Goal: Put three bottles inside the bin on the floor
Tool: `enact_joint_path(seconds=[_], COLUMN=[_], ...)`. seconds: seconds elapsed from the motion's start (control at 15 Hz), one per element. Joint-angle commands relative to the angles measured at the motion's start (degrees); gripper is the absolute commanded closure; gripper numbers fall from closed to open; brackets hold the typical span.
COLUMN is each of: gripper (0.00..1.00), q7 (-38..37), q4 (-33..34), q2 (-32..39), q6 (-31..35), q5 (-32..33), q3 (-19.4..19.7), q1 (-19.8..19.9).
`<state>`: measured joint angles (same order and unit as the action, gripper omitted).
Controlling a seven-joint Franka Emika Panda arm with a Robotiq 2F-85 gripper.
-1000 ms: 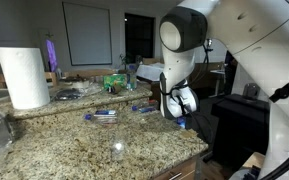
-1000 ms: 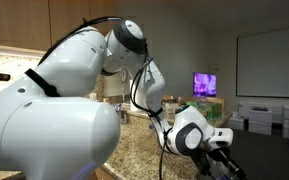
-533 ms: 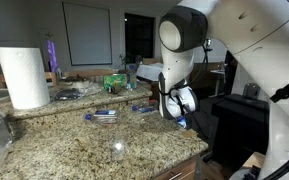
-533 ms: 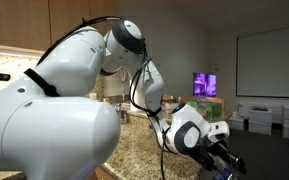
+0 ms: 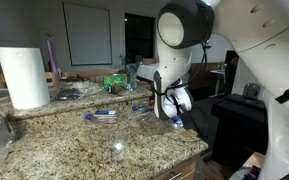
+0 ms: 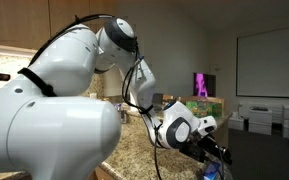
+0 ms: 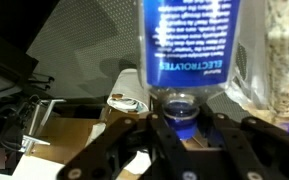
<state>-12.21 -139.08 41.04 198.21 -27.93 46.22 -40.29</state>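
The robot's gripper is close beside the granite counter, so next it needs to move gently sideways, a little farther past the counter's edge, and open to let go of the bottle.
My gripper (image 7: 179, 125) is shut on the blue-capped neck of a clear bottle (image 7: 189, 40) with a blue label. The bottle hangs past the counter's edge. In both exterior views the gripper (image 5: 177, 120) (image 6: 212, 158) holds it beside the granite counter (image 5: 94, 150), with a blue bit of the bottle (image 6: 212, 173) showing below the fingers. Two more bottles lie on the counter: one near the middle (image 5: 102, 116), one further back (image 5: 142, 108). I cannot make out the bin clearly; the wrist view shows cardboard and clutter (image 7: 84, 110) under the bottle.
A big white paper-towel roll (image 5: 22, 77) stands at the counter's left. A green package (image 5: 115, 82) and other clutter sit at the back. A dark boxy object (image 5: 234, 120) stands beyond the counter's edge, close to the arm.
The arm has shifted a little and the gripper has risen higher beside the counter, with the bottle still in it. The bottles on the counter have not moved.
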Motion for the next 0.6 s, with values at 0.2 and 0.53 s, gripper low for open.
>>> enact_joint_path(seconds=[0.2,0.53], gripper=[0.90,0.90], q7=[4.92,5.98], q4=[-5.89,-6.61], q2=[-2.14,-2.27], q6=[-0.01,-0.01], q5=[-0.20,0.30], q3=[3.36,4.44], q1=[-3.27,-4.24])
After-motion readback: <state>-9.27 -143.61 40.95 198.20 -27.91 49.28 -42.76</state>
